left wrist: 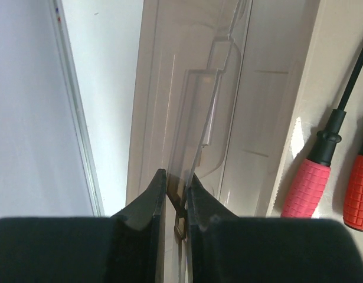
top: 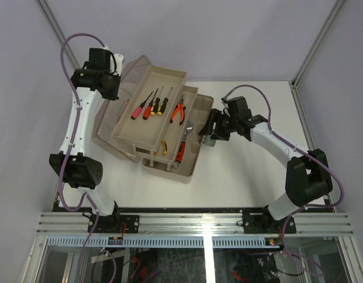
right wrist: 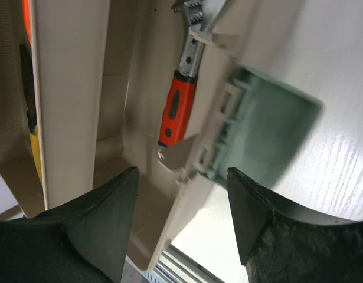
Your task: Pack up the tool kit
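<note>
The toolbox (top: 190, 171) stands open, so my left gripper will swing the edge of the lid up and to the right in the top view, toward the beige trays, and let go of it.
The tan toolbox (top: 190, 171) stands open, its beige trays (top: 151, 76) fanned out above the base. Red- and yellow-handled screwdrivers (top: 149, 106) and orange pliers (top: 179, 110) lie in the trays. A red-handled wrench (right wrist: 176, 109) rests in the base. My left gripper (left wrist: 176, 177) is shut on the edge of the translucent lid (left wrist: 196, 100) at the box's far left (top: 113, 88). My right gripper (right wrist: 181, 172) is open and straddles the box's front wall, beside the pale green latch (right wrist: 270, 130). One finger is inside the box and the other is outside.
White tabletop (top: 252, 177) lies right of and in front of the box. Enclosure walls and a metal frame post (top: 314, 53) stand behind. The aluminium rail (top: 193, 224) with the arm bases runs along the near edge.
</note>
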Robot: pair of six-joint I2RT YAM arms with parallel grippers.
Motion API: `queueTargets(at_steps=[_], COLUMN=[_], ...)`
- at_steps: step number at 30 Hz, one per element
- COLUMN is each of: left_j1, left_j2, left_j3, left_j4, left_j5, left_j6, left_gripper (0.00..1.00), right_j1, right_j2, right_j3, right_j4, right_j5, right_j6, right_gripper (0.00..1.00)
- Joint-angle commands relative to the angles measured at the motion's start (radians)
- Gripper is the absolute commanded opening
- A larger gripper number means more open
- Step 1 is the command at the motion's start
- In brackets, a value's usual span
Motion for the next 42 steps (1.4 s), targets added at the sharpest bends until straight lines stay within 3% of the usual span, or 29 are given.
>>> queueTargets(at_steps=[1, 7, 14, 20, 22, 26, 30, 36, 42], left_j1=[-0.075, -0.112, -0.150, -0.185, -0.185, -0.188, -0.197, -0.225, -0.286], left_j2=[-0.104, -0.096, -0.105, -0.108, -0.108, -0.105, -0.106, -0.113, -0.116], left_j3=[0.051, 0.084, 0.094, 0.098, 0.100, 0.113, 0.124, 0.136, 0.147], left_j4=[0.214, 0.219, 0.219, 0.219, 0.219, 0.219, 0.219, 0.219, 0.225], left_j5=[0.059, 0.020, 0.002, -0.035, -0.039, -0.050, -0.063, -0.090, -0.142], left_j6=[-0.108, -0.101, -0.089, -0.076, -0.073, -0.071, -0.067, -0.054, -0.031], left_gripper=[0.00, 0.00, 0.00, 0.00, 0.00, 0.00, 0.00, 0.00, 0.00], right_j1=[0.022, 0.025, 0.024, 0.023, 0.015, -0.021, -0.063, -0.142, -0.137], right_j2=[0.041, 0.095, 0.060, -0.051, -0.080, -0.094, -0.069, 0.199, 0.363], right_j3=[-0.007, -0.032, -0.117, -0.067, -0.039, -0.004, 0.016, 0.115, 0.205], right_j4=[0.021, 0.020, 0.221, 0.090, 0.039, 0.006, -0.008, -0.002, 0.104], right_j5=[0.000, -0.011, -0.107, 0.115, 0.191, 0.248, 0.321, 0.271, 0.128], right_j6=[0.010, -0.003, 0.081, 0.020, -0.005, -0.022, -0.030, -0.071, -0.028], right_gripper=[0.68, 0.68, 0.73, 0.71, 0.63, 0.28, 0.13, 0.01, 0.00])
